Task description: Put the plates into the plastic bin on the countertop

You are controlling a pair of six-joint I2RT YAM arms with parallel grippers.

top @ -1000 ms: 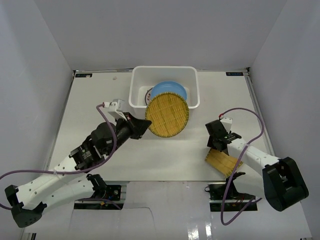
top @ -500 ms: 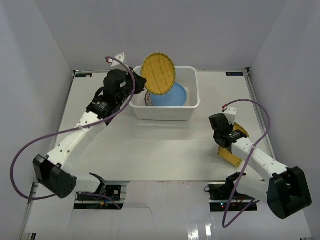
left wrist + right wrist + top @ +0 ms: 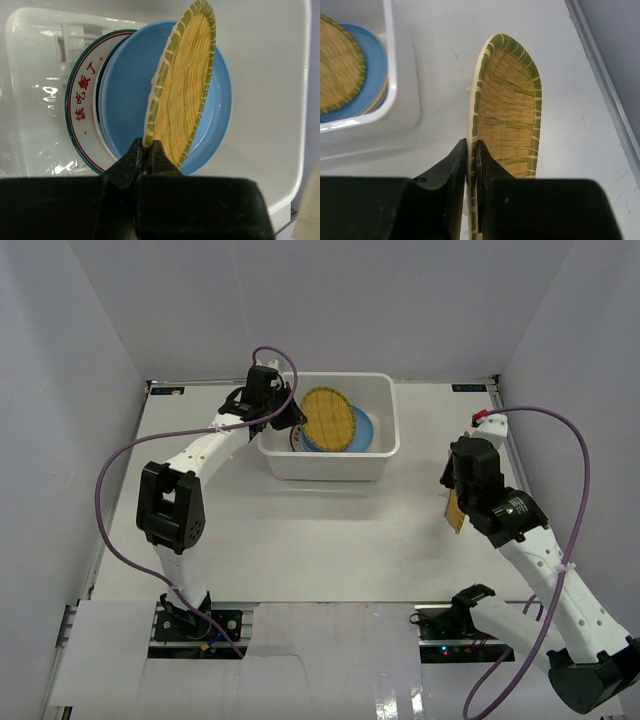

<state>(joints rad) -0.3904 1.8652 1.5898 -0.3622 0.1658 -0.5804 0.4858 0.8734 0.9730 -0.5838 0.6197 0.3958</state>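
The plate in my right gripper hangs outside the bin [image 3: 380,452], so I will next move that gripper over the stacked plates to its left in the top view and release the plate.
The white plastic bin [image 3: 380,452] stands at the back middle of the countertop [image 3: 300,530]. In it lie a light blue plate [image 3: 120,100] on a white plate with a green-red rim [image 3: 80,115]. My left gripper [image 3: 147,150] is shut on the rim of a woven bamboo plate [image 3: 182,90], held tilted on edge inside the bin [image 3: 280,75], over the blue plate; it also shows in the top view [image 3: 328,419]. My right gripper [image 3: 471,150] is shut on the rim of a second woven bamboo plate [image 3: 512,115], held on edge above the countertop, right of the bin [image 3: 400,100]; in the top view only its edge [image 3: 453,512] shows.
Metal rails [image 3: 515,455] run along the countertop's edges, with pale grey walls [image 3: 70,360] around. Purple cables [image 3: 560,430] loop over both arms. The other plates are hidden or out of view.
My left gripper has carried its bamboo plate from in front of the bin, up over it, and down inside. My right gripper has lifted the second bamboo plate off the countertop and turned it on edge.
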